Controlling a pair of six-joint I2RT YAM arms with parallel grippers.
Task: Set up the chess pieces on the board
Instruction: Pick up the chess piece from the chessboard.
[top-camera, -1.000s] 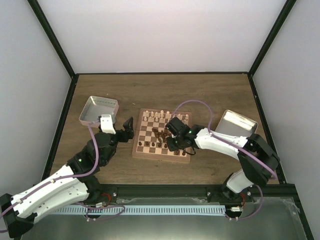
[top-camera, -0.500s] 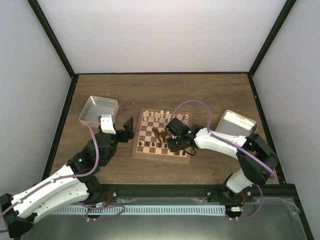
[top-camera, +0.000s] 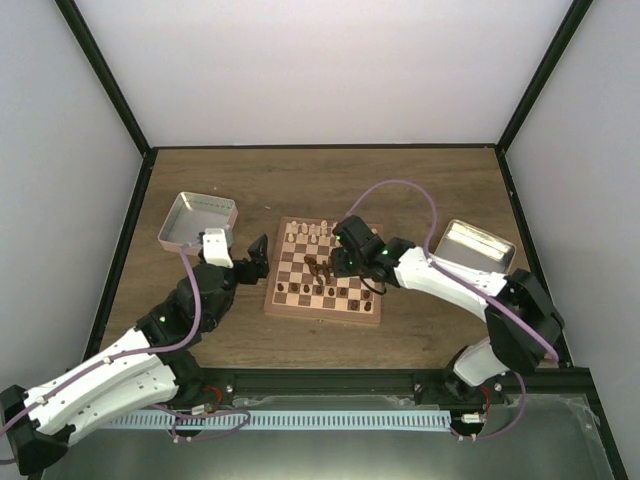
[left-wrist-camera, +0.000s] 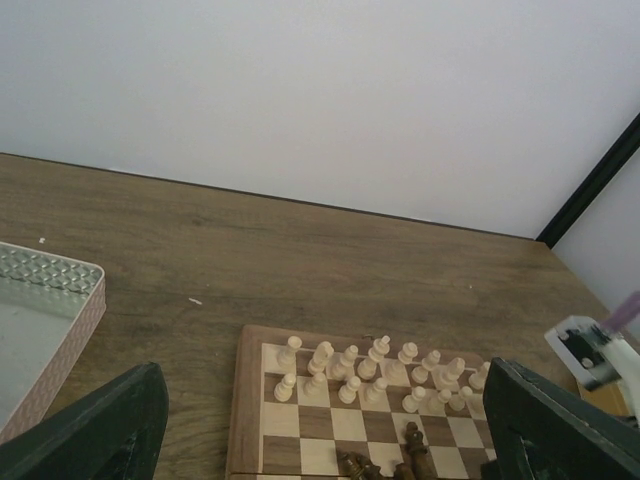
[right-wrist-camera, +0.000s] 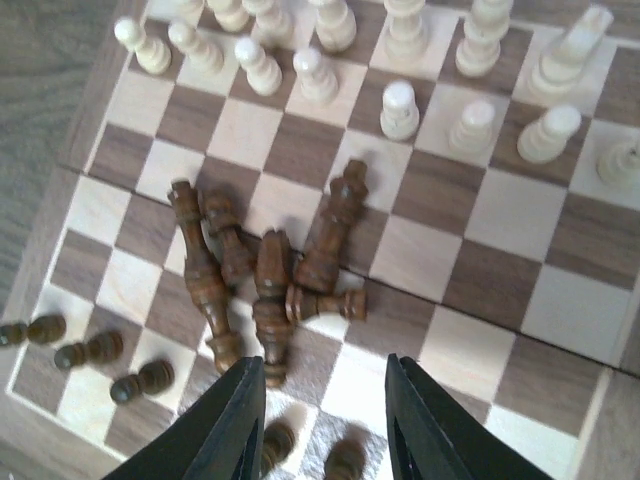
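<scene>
The long dark piece lies tipped over below the right gripper and to the gripper's left in the top view, so the robot should move the gripper over and lower it onto the far end of the piece.
The board (top-camera: 288, 301) lies mid-table between the arms. Pale chess pieces (right-wrist-camera: 399, 108) stand in two rows along its far side. Several dark chess pieces (right-wrist-camera: 270, 285) lie toppled in a heap near the middle, and a few dark pawns (right-wrist-camera: 90, 349) stand on the near rows. My right gripper (right-wrist-camera: 325, 405) hovers open over the near squares beside the heap, with nothing between its fingers; from above it (top-camera: 338, 268) is over the board's centre. My left gripper (left-wrist-camera: 325, 440) is wide open and empty, just off the board's left edge (top-camera: 258, 256).
A shallow metal tray (top-camera: 197, 220) sits at the back left, close to the left wrist, its rim (left-wrist-camera: 60, 330) showing in the left wrist view. A second tray (top-camera: 478, 248) lies to the right of the board, behind the right arm. Black frame posts edge the table.
The right gripper has opened from shut and drawn back from the near rows toward the board's centre. The left arm has stayed still.
</scene>
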